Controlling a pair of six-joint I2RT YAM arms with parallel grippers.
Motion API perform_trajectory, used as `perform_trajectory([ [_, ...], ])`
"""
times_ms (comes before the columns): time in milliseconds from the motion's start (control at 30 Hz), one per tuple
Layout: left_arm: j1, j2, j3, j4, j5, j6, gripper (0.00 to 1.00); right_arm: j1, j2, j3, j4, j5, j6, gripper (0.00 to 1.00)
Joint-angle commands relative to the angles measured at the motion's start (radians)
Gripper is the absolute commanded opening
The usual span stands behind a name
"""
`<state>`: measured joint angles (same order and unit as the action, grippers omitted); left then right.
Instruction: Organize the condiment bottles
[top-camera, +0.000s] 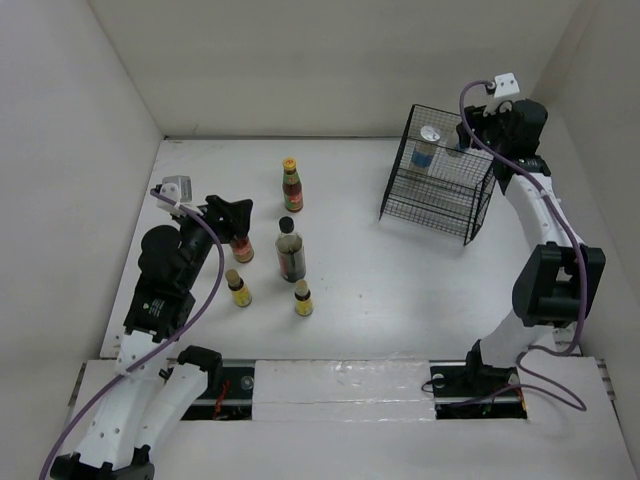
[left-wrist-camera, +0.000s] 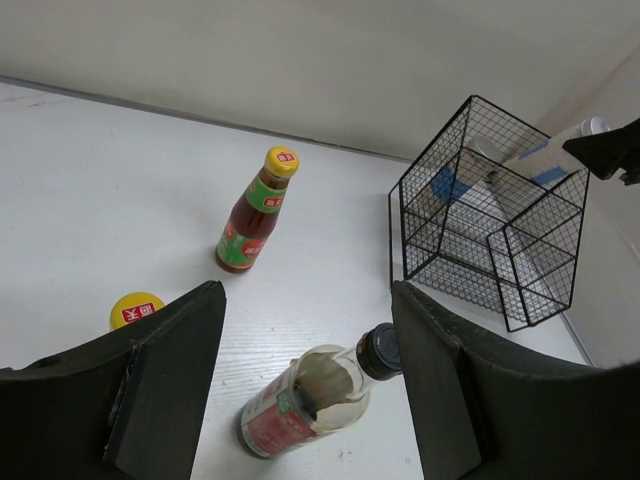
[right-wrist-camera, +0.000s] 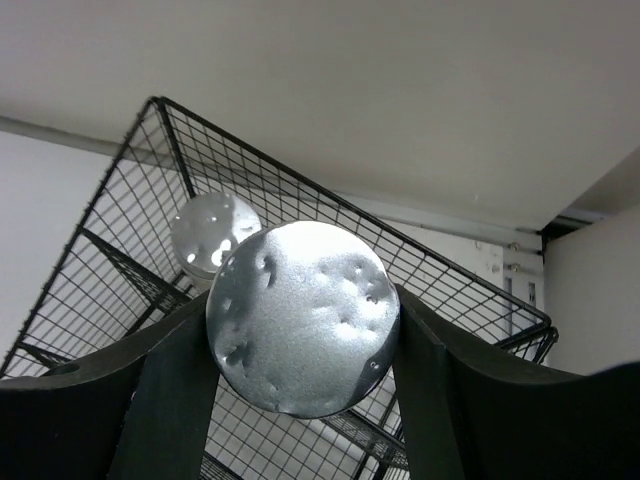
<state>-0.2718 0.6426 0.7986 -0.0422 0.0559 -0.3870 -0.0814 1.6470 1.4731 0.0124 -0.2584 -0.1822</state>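
My right gripper holds the white shaker. It will next lower the shaker into the basket space beside the standing shaker and let go, because that space below is free of bottles.
My right gripper (top-camera: 463, 138) is shut on a white shaker by its silver lid (right-wrist-camera: 303, 317) and holds it over the top of the black wire basket (top-camera: 440, 188). The second shaker (top-camera: 428, 146) stands inside the basket; its lid (right-wrist-camera: 213, 232) shows behind the held one. My left gripper (top-camera: 236, 214) is open and empty, hovering over a yellow-capped red sauce bottle (top-camera: 241, 249). The other red sauce bottle (top-camera: 291, 184) stands farther back. The dark black-capped bottle (top-camera: 291, 251) stands to the right of my left gripper. Two tiny yellow bottles (top-camera: 238, 288) (top-camera: 303, 298) stand nearer.
The basket stands at the back right, close to the right wall, and shows in the left wrist view (left-wrist-camera: 490, 225). White walls enclose the table on three sides. The five loose bottles cluster left of centre.
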Motion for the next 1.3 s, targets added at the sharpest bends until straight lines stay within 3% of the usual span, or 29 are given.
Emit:
perform_trajectory([
  [0, 0.006, 0.003, 0.008, 0.044, 0.018, 0.002, 0.63, -0.020, -0.021, 0.104, 0.103, -0.039, 0.021, 0.40],
  [500, 0.006, 0.003, 0.008, 0.044, 0.018, 0.002, 0.63, -0.020, 0.180, 0.085, 0.061, -0.054, 0.052, 0.42],
  [667, 0.006, -0.006, 0.008, 0.044, 0.018, 0.002, 0.63, -0.020, 0.217, 0.085, 0.061, -0.033, 0.052, 0.52],
  [700, 0.006, -0.006, 0.008, 0.044, 0.018, 0.002, 0.63, -0.020, 0.217, 0.096, 0.061, -0.033, 0.052, 0.61],
  [800, 0.006, -0.006, 0.008, 0.044, 0.018, 0.002, 0.63, -0.011, 0.243, 0.115, 0.052, -0.045, 0.052, 0.74],
  [933, 0.006, 0.003, 0.008, 0.044, 0.018, 0.002, 0.63, -0.011, 0.252, 0.128, 0.043, -0.045, 0.061, 0.86],
  [1267, 0.006, 0.003, 0.008, 0.044, 0.007, 0.002, 0.63, 0.022, 0.084, 0.090, 0.034, -0.027, 0.038, 0.86],
])
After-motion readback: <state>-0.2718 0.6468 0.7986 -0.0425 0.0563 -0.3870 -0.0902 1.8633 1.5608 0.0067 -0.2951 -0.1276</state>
